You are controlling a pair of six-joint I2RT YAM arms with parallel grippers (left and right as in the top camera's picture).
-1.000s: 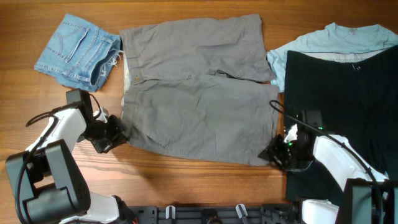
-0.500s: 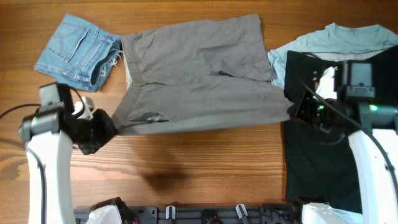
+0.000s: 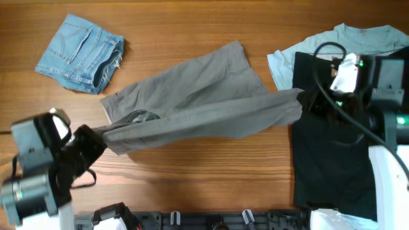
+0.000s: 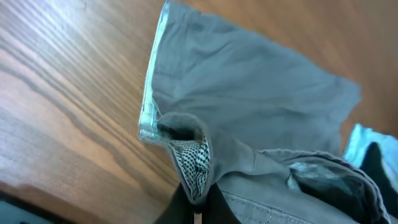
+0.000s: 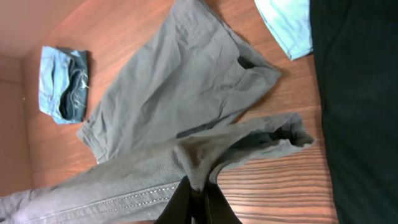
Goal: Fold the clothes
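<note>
The left gripper carries the waistband end away from my base next, then down toward the grey corner by the denim shorts.
The large grey shorts (image 3: 192, 96) hang stretched between my two grippers above the table, with the far leg still trailing on the wood. My left gripper (image 3: 102, 137) is shut on the waistband end (image 4: 198, 168), where a checked pocket lining shows. My right gripper (image 3: 305, 102) is shut on the leg hem (image 5: 198, 165). The small blue denim shorts (image 3: 80, 52) lie at the back left. The black garment (image 3: 332, 147) lies on the light-blue T-shirt (image 3: 300, 51) at the right.
The wooden table (image 3: 211, 179) shows bare wood in front of the grey shorts. A dark rail (image 3: 211, 220) runs along the front edge. The right arm's cable (image 3: 332, 96) hangs over the black garment.
Both grippers have lifted the near edge of the grey shorts off the table and raised it. The shorts have pulled taut and slid towards me.
</note>
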